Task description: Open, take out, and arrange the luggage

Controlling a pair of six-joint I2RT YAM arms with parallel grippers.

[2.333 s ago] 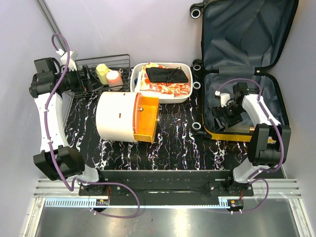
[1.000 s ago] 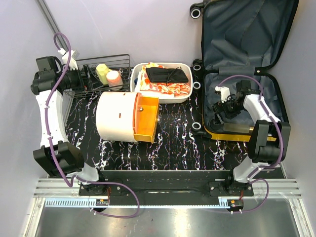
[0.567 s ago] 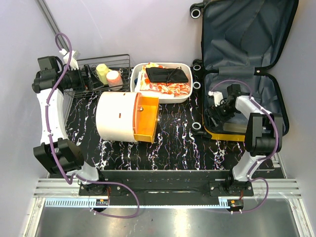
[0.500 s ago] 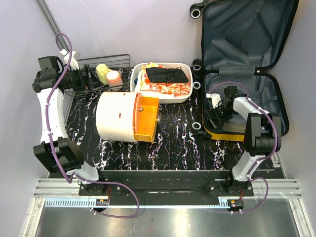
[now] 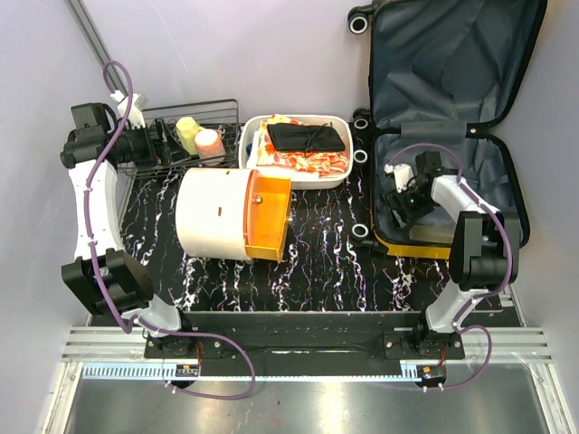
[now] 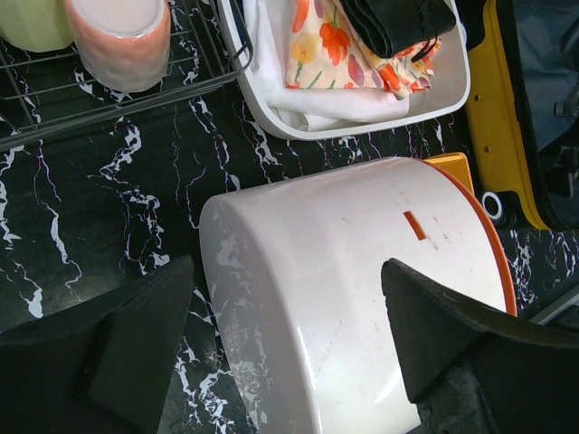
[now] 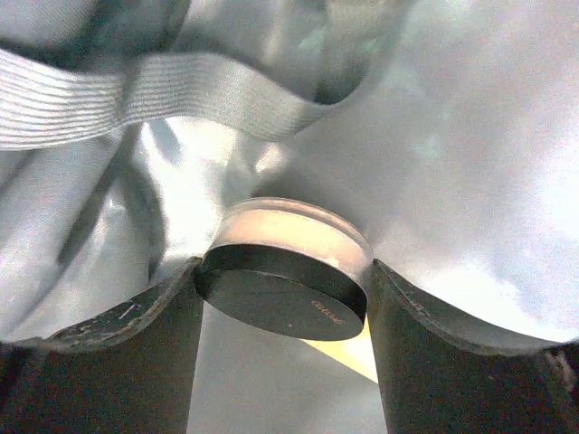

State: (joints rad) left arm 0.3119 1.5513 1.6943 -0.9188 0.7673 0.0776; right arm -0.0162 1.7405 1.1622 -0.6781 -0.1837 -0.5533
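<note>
The robot's right gripper should next lift, carry the jar across and let it go inside the open orange drawer (image 5: 270, 224), because that drawer is to the gripper's left in the top view.
The luggage (image 5: 412, 246), a yellow hard-shell suitcase with dark grey lining, lies open at the right, lid propped against the back wall. My right gripper (image 5: 399, 204) reaches into its near left part. In the right wrist view the right gripper (image 7: 283, 271) is shut on a small round jar (image 7: 289, 231) with a pale pink body and a black lid, one finger against each side. It is held up off the grey lining (image 7: 452, 163), near an elastic strap (image 7: 136, 95). My left gripper (image 6: 285, 267) hangs open above the cream-and-orange round container (image 6: 344, 271), holding nothing.
The round container (image 5: 213, 212) lies on its side mid-table, orange end towards the suitcase. Behind it stands a white tray (image 5: 339, 172) with floral cloth and a black pouch (image 5: 306, 136). A wire rack (image 5: 222, 108) at the back left holds a yellowish cup and a pink cup.
My right gripper moved left inside the suitcase and its jaws closed in onto the small round jar. The left arm has hardly moved and stays open.
</note>
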